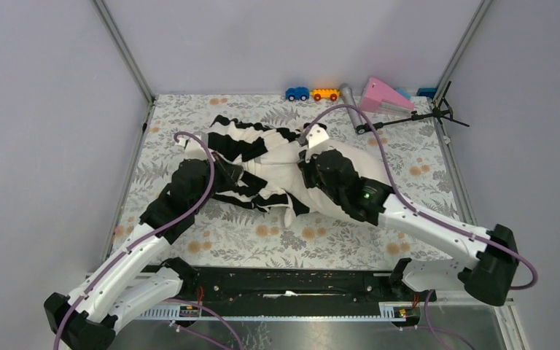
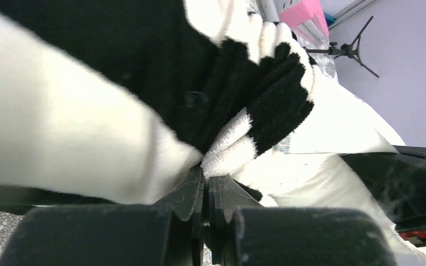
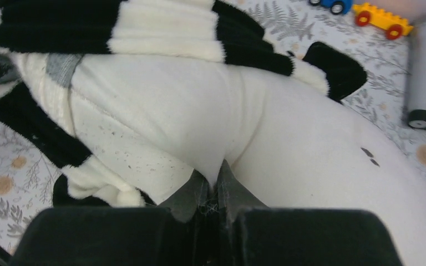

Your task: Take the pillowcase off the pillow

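My right gripper pulls toward the pillow's bare half (image 1: 365, 162), to its right in the top view, and releases next, while my left gripper holds the pillowcase (image 1: 246, 149).
The black-and-white striped pillowcase (image 1: 246, 149) lies bunched over the left part of the cream pillow (image 1: 361, 164) in the middle of the table. My left gripper (image 1: 227, 175) is shut on a fold of the pillowcase (image 2: 238, 147) in the middle of the bunch, near the bare part of the pillow. My right gripper (image 1: 308, 169) is shut on a pinch of the pillow's cream fabric (image 3: 288, 144), right of the bunched cover (image 3: 161, 27). The pillow's right half lies bare, partly hidden under my right arm in the top view.
Along the far edge stand a blue toy car (image 1: 297, 93), an orange toy car (image 1: 325, 94), a grey cylinder (image 1: 348, 95), a pink wedge (image 1: 383, 95) and a black tripod (image 1: 415, 115). Metal posts frame the table's floral cloth (image 1: 262, 233).
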